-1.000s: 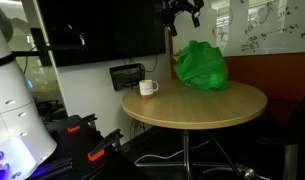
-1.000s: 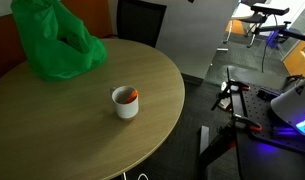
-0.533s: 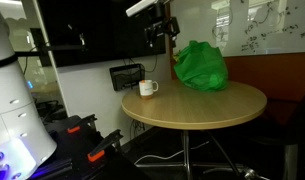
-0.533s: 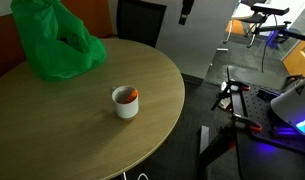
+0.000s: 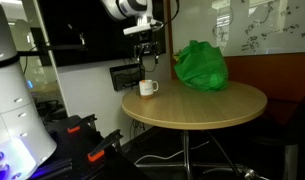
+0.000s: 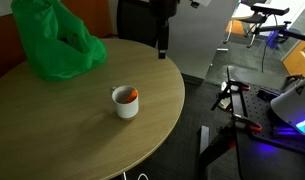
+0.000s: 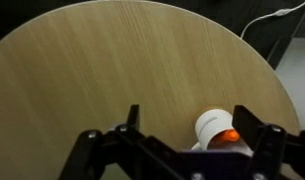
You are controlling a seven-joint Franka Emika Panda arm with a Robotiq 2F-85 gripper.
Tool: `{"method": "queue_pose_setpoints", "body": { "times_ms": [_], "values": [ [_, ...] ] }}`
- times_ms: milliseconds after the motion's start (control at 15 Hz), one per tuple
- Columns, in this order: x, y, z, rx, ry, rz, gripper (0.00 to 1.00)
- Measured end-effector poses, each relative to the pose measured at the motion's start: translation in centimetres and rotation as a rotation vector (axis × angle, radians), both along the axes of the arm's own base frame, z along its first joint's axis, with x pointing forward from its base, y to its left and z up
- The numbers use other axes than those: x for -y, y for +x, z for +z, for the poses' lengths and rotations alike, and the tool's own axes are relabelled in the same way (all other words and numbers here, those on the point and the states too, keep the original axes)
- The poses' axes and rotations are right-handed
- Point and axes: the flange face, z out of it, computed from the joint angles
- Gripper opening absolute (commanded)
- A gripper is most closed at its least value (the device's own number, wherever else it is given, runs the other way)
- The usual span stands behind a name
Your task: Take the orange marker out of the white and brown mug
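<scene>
I need to move my gripper down and toward the right in the wrist view next and close it around the marker's orange tip [image 6: 132, 96] [image 7: 230, 135], as it shows in the mug's opening.
The white and brown mug [image 5: 148, 88] stands near the table's edge, its handle showing. In an exterior view [image 6: 125, 101] the orange marker [image 6: 133, 95] shows inside it at the rim. My gripper [image 5: 147, 60] hangs in the air above the mug, well clear of it; in an exterior view [image 6: 162, 42] it hangs over the table's far edge. In the wrist view my gripper [image 7: 189, 114] is open and empty. The mug [image 7: 214, 126] with the marker's orange tip [image 7: 227, 137] lies below, between the fingers and nearer the right one.
A big green bag [image 5: 200, 65] sits on the round wooden table [image 5: 207, 108], also seen in an exterior view [image 6: 50, 40]. A dark screen [image 5: 92, 25] hangs behind. A white robot arm's base [image 5: 12, 110] and dark gear [image 6: 232, 100] stand on a black table.
My gripper has swung from above the green bag across and downward, and now hangs above the mug. The mug, marker and bag have not moved.
</scene>
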Motion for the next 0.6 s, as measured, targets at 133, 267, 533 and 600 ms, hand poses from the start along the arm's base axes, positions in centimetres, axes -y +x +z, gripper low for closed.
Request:
{"method": "queue_pose_setpoints", "body": {
  "times_ms": [133, 267, 533, 600],
  "values": [
    [-2.3, 1.4, -1.6, -0.023, 0.004, 0.026, 1.0],
    [-4.8, 2.5, -3.0, -0.049, 0.02, 0.057, 1.0],
    [-6.2, 3.3, -2.4, -0.065, 0.033, 0.075, 1.0],
    [-5.9, 3.3, -2.4, -0.066, 0.032, 0.073, 1.0]
  ]
}}
